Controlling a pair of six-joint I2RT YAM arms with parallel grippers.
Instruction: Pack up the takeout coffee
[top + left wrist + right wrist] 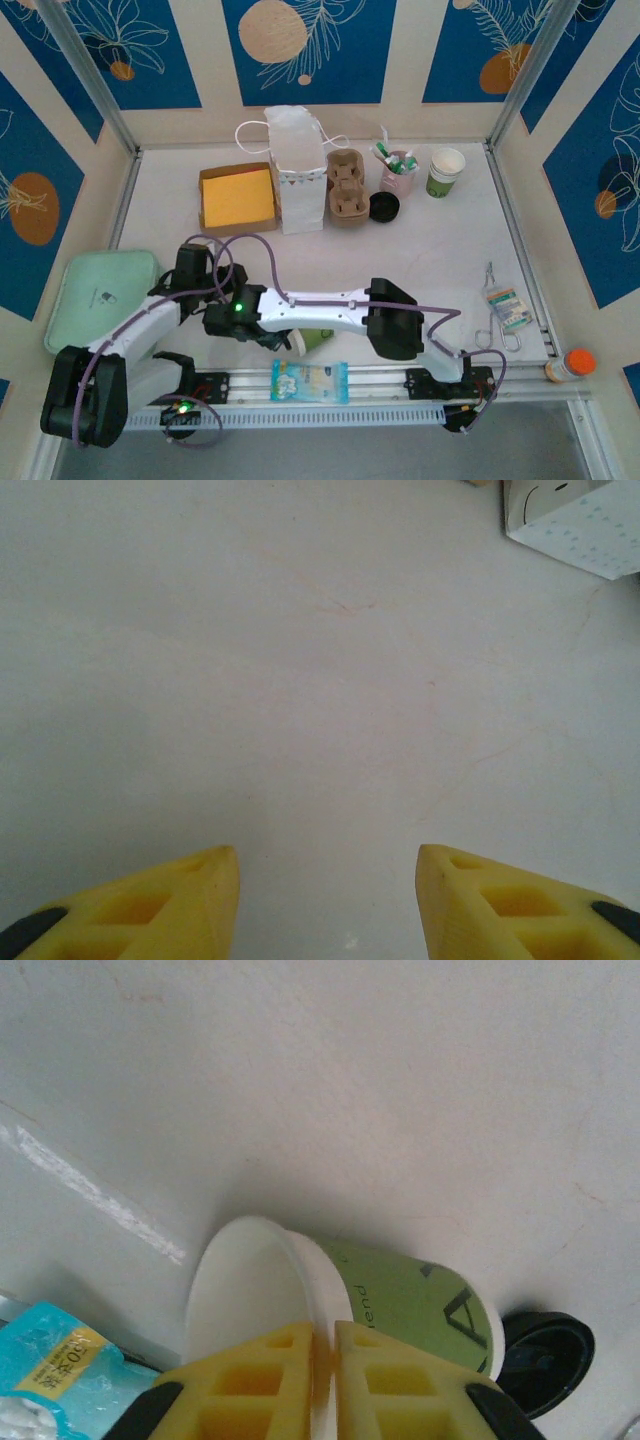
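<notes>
The robot's right gripper will next swing outward, tip the cup upright and let go of it on the bare tabletop before the cup carrier, because the clear space is outward.
The takeout coffee (400, 1295) is a paper cup with a white rim and a green band. It lies on its side on the table near the front edge (318, 340). My right gripper (322, 1328) is shut on the cup's rim wall, one finger inside the mouth and one outside. In the top view the right arm reaches across to the left, with the right gripper (293, 340) at the cup. My left gripper (328, 865) stands open over bare table, nothing between its fingers; in the top view the left gripper (192, 258) is left of centre.
A white paper bag (298, 168), a cardboard cup carrier (347, 188), an open yellow-lined box (236, 197), a pink cup of utensils (398, 170), a black lid (384, 207) and a second green-banded cup (446, 172) stand at the back. A blue packet (310, 381) lies by the front rail, a green tray (100, 295) at left.
</notes>
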